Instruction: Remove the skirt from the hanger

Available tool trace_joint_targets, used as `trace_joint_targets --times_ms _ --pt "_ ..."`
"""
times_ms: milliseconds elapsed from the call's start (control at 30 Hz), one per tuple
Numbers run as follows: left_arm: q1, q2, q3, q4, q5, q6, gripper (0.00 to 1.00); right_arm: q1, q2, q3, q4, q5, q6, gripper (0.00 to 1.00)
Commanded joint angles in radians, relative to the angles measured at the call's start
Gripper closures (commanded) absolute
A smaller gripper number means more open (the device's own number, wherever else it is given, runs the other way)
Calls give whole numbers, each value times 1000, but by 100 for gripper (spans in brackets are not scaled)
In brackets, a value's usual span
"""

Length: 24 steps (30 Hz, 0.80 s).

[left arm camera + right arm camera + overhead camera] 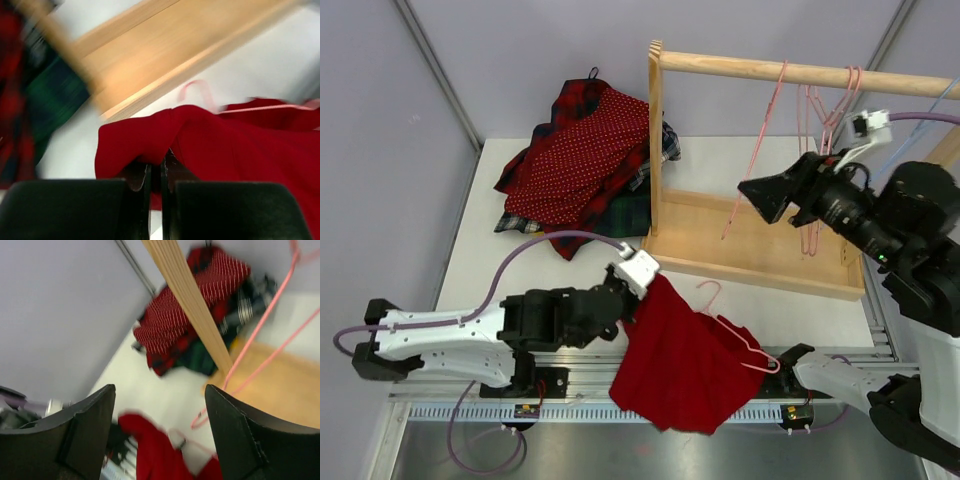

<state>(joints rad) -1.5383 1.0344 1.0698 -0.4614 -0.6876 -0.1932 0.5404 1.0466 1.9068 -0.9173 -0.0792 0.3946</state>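
My right gripper will next go down and back toward me onto the pink hanger's sloping arm (741, 337), because that arm is below the gripper's open fingers and closer to my base.
A plain red skirt (685, 360) hangs at the table's front edge, still on a pink hanger (740, 335) whose hook curls up near the wooden rack's base. My left gripper (642, 283) is shut on the skirt's upper left corner; in the left wrist view the jaws (155, 172) pinch red cloth (210, 145), with the hanger (200, 95) beyond. My right gripper (760, 195) is open and empty, raised above the rack's base. The right wrist view shows its open fingers (235, 435) with the skirt (155, 455) far below.
A wooden rack (750, 160) stands at the back right with several empty pink hangers (820, 130) on its rail. A pile of red, dotted and plaid clothes (585, 160) lies at the back left of the white table (480, 270).
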Motion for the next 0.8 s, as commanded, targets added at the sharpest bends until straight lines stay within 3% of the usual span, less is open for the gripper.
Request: trace_joint_targets --times_ms 0,167,267,433,600,767 --pt "177 -106 -128 19 40 -114 100 -2 20 -153 -259 -80 1 19" --pt "221 -197 -145 -8 27 -97 100 0 -16 -458 -201 -220 46 19" --pt "222 -200 -148 -106 -13 -135 100 0 -31 -638 -157 -264 67 20" --pt "221 -275 -159 -175 -36 -222 100 0 -17 -736 -143 -254 58 20" --pt "221 -417 -162 -151 -36 -190 100 4 55 -856 -120 -275 24 22" --pt "221 -435 -136 -186 -47 -190 100 10 84 -925 -45 -235 59 23"
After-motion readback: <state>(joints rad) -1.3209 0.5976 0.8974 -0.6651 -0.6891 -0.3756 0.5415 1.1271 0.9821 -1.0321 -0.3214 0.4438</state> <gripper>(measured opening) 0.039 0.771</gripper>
